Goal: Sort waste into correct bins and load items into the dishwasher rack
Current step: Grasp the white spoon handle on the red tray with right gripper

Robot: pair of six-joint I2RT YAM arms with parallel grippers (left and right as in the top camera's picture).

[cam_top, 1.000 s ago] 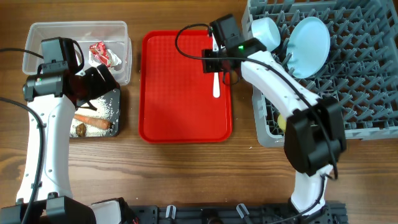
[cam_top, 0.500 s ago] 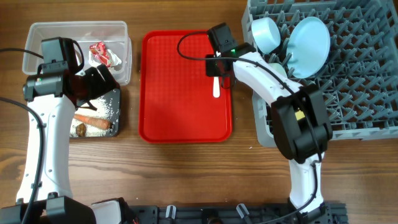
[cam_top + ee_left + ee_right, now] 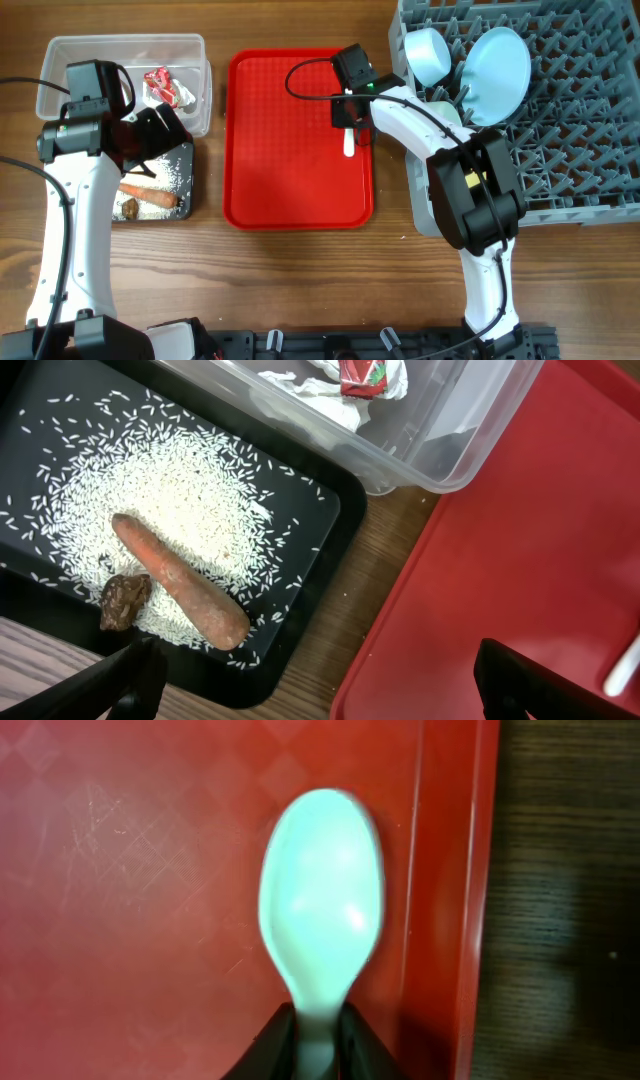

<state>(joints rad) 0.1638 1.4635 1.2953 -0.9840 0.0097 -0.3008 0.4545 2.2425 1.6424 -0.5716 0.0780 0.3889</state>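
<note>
The rack wires beside the plate stand empty, so my right gripper should go up, swing to the right in the overhead view and go down to release the spoon [image 3: 348,142] among them.
The white spoon [image 3: 348,142] lies along the right side of the red tray [image 3: 290,150]. My right gripper [image 3: 349,112] is shut on its handle; the right wrist view shows the spoon bowl [image 3: 320,900] ahead of the fingers [image 3: 315,1042]. My left gripper [image 3: 150,140] hangs open and empty over the black tub [image 3: 190,205]; its fingers [image 3: 330,690] frame the tub's corner. The tub holds rice [image 3: 170,490], the carrot [image 3: 180,580] and the brown lump [image 3: 125,600]. The clear tub [image 3: 60,50] holds the wrapper [image 3: 165,87]. The rack [image 3: 580,150] holds the plate [image 3: 497,72] and a bowl [image 3: 428,55].
The red tray lies between the tubs and the rack, with a strip of bare wood table [image 3: 300,280] in front. My right arm's forearm crosses the rack's left front corner. The tray edge [image 3: 470,870] is just right of the spoon.
My right arm has swung its elbow in and settled on the spoon's handle on the tray. The spoon has stayed in place. The left arm has not moved.
</note>
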